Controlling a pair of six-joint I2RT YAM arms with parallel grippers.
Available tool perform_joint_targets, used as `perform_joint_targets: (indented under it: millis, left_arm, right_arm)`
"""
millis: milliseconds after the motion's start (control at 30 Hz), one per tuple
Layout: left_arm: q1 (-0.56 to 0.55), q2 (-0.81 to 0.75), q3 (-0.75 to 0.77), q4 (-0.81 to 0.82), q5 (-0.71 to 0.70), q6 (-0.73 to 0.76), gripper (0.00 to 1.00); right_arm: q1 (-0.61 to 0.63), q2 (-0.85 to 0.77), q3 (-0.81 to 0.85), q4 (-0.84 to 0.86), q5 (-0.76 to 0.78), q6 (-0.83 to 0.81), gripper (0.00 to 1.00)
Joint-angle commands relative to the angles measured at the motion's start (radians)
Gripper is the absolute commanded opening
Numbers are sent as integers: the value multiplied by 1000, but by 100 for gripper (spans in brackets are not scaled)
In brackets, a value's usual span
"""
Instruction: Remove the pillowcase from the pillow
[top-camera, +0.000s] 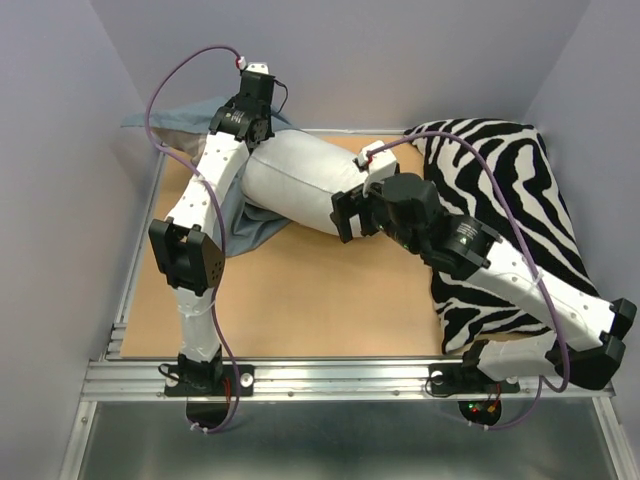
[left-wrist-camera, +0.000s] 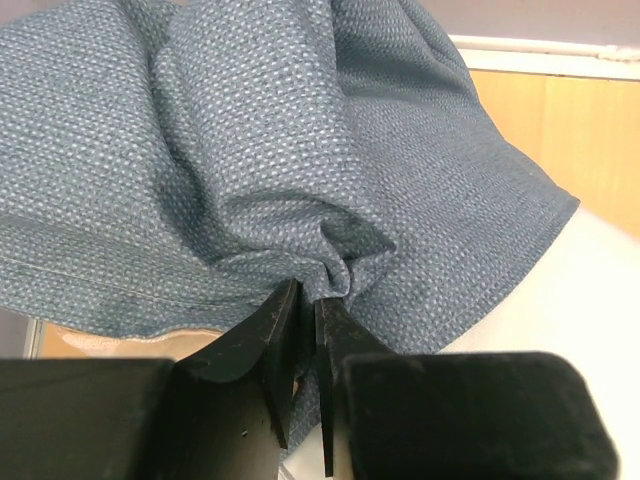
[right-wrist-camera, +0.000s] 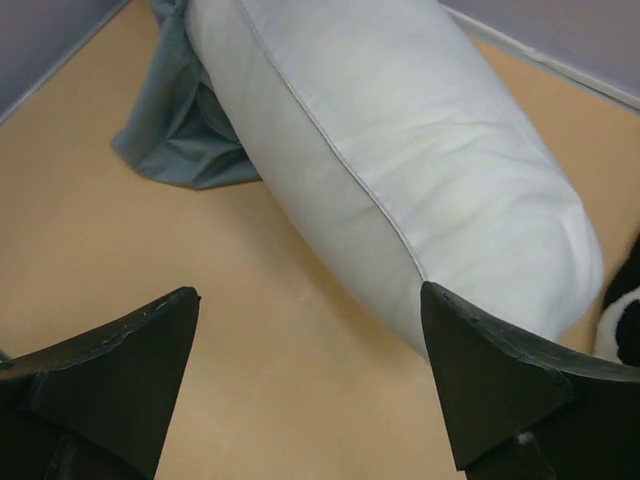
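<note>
The cloth is still bunched around the pillow's wrapped end (top-camera: 249, 180), which is just below my left gripper. My left gripper will lift the pinched pillowcase above that end and then release it.
The white pillow (top-camera: 300, 175) lies bare across the back middle of the table, with the blue-grey pillowcase (top-camera: 168, 115) bunched at its left end and trailing over the back left edge. My left gripper (top-camera: 250, 118) is there. In the left wrist view its jaws (left-wrist-camera: 310, 300) stand a narrow slit apart, with a pucker of pillowcase (left-wrist-camera: 300, 130) gathered into the tips. My right gripper (top-camera: 350, 213) hovers at the pillow's near right end. It (right-wrist-camera: 310, 292) is wide open over bare table, its right finger at the edge of the pillow (right-wrist-camera: 420, 150), nothing held.
A black-and-white zebra-striped cushion (top-camera: 500, 190) fills the table's right side under my right arm. The wooden tabletop (top-camera: 300, 300) is framed by a metal rail (top-camera: 330, 380) at the near edge. Grey walls close in at the back and both sides.
</note>
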Motion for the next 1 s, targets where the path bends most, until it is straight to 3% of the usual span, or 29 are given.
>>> perform_joint_targets:
  millis: [0,267,467,567,600,633,667,733,800,967]
  left_arm:
    - [-18,-18,30,4,50,-13,23]
    - [-28,-52,7,-2,40,-2,24]
    - [-50,-98,-51,0,27,-1,24]
    - [-91,-180,-131,-2,-18,1,18]
    - [-100,-240,-149,-5,-32,-1,15]
    - [-114,-272,-177,-9,-64,-1,14]
    - [-140,-303,-182,-31,-84,-1,11]
    - [-180,-394,-153,-69,-191,-4,8]
    - [-235,-455,-98,-139,-258,-7,7]
    - [-317,-451,212,-325,-416,1,2]
  right_arm:
    - [33,-123,-125,59,339,-54,99]
    - [33,-264,-368,107,423,-35,100]
    - [33,-243,-447,199,379,-52,100]
    - [33,-165,-399,210,422,-64,84]
    - [31,-143,-388,210,429,-67,56]
    - [33,-141,-375,208,429,-69,33]
    - [33,-146,-359,203,422,-61,18]
    - [33,-181,-284,143,336,-14,1]
    - [33,-198,-211,87,223,18,1]
    - [31,-192,78,-102,60,66,1]
